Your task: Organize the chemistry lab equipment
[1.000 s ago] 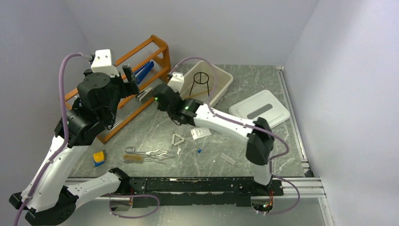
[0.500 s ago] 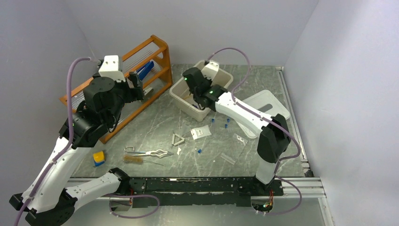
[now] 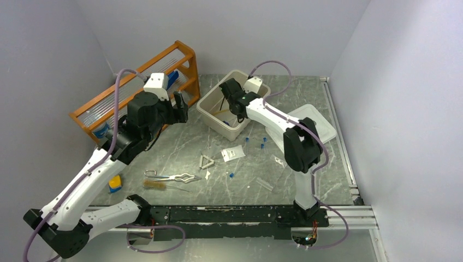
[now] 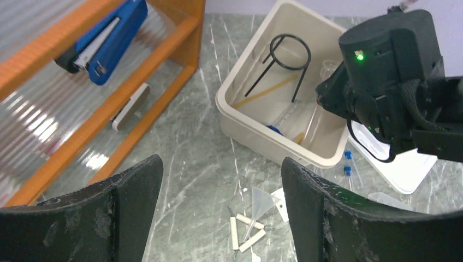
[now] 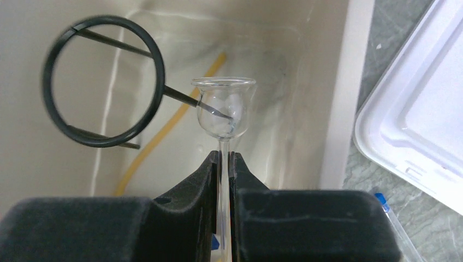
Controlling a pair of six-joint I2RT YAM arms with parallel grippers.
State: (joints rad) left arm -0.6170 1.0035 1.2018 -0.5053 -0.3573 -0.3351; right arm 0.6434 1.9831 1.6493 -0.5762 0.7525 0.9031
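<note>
The bulb tube is still hanging above the bottom of the tub, so my right gripper should go down deeper into the beige tub (image 3: 210, 113) beside the black ring tripod (image 5: 48, 87) next.
My right gripper (image 5: 224, 155) is shut on the thin stem of a clear glass bulb tube (image 5: 221, 112), held over the inside of the beige tub (image 3: 210, 113). In the tub lie the black wire ring tripod (image 5: 48, 87) and tan tubing (image 5: 158, 134). My left gripper (image 4: 219, 161) is open and empty, above the table between rack and tub. On the table lie the wire triangle (image 3: 206, 161), metal tongs (image 3: 177, 177), bristle brush (image 3: 155, 185), white packet (image 3: 233, 154) and blue-capped vials (image 3: 264, 141).
The orange wooden rack (image 3: 136, 82) stands at the back left with a blue stapler (image 4: 109, 38) on it. The white lid (image 3: 322, 128) lies right of the tub. A yellow and blue block (image 3: 114, 183) sits at the front left. A clear funnel (image 4: 265, 199) lies across the triangle.
My right arm swung from beside the rack over to the tub, carrying the glass tube. My left arm moved right and forward, away from the rack, jaws still open.
</note>
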